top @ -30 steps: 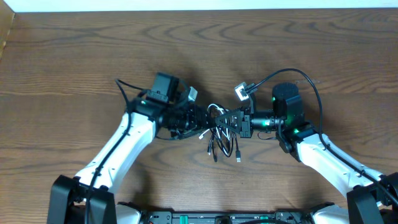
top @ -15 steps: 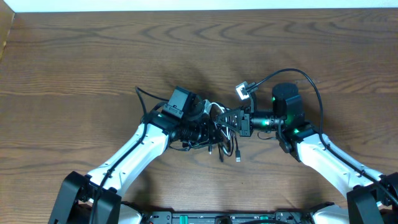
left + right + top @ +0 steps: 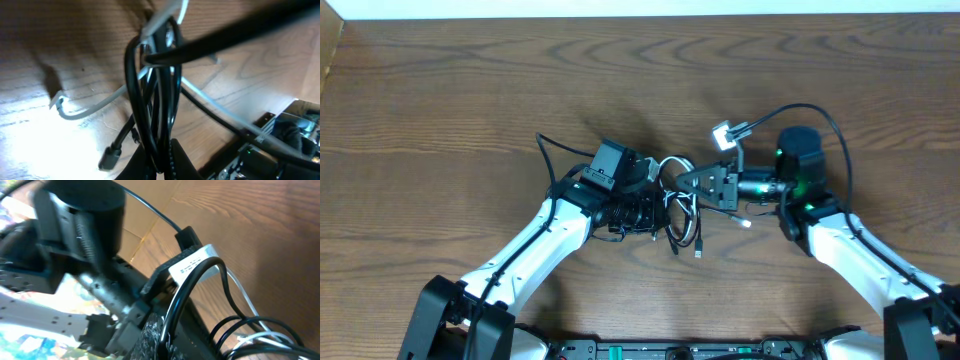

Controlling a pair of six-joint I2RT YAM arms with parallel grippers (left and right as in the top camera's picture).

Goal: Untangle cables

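Observation:
The right gripper moves over the open wood to its right in the overhead view and releases the cable next, since the cords sit bunched.
The cables (image 3: 682, 215) lie in a tangle of thin black cords and one white cord at the table's middle, between both arms. My left gripper (image 3: 660, 215) is shut on a bundle of black cables (image 3: 150, 100), which runs up from between its fingers (image 3: 161, 162). The white cable (image 3: 100, 102) crosses behind that bundle, and a black plug (image 3: 109, 159) rests on the wood. My right gripper (image 3: 692, 182) is shut on one black cable (image 3: 185, 295) and a white one, pinched between its fingers (image 3: 167, 335). White cable strands (image 3: 240, 287) hang just beyond it.
Thick black arm wires loop over the right arm (image 3: 810, 112) and beside the left arm (image 3: 555, 155). A white plug end (image 3: 745, 222) and a black plug end (image 3: 698, 253) lie loose near the tangle. The wooden table (image 3: 470, 80) extends all around.
My left gripper moved right into the tangle and shut on the black cables. My right gripper shifted right and slightly back, drawing its cables with it.

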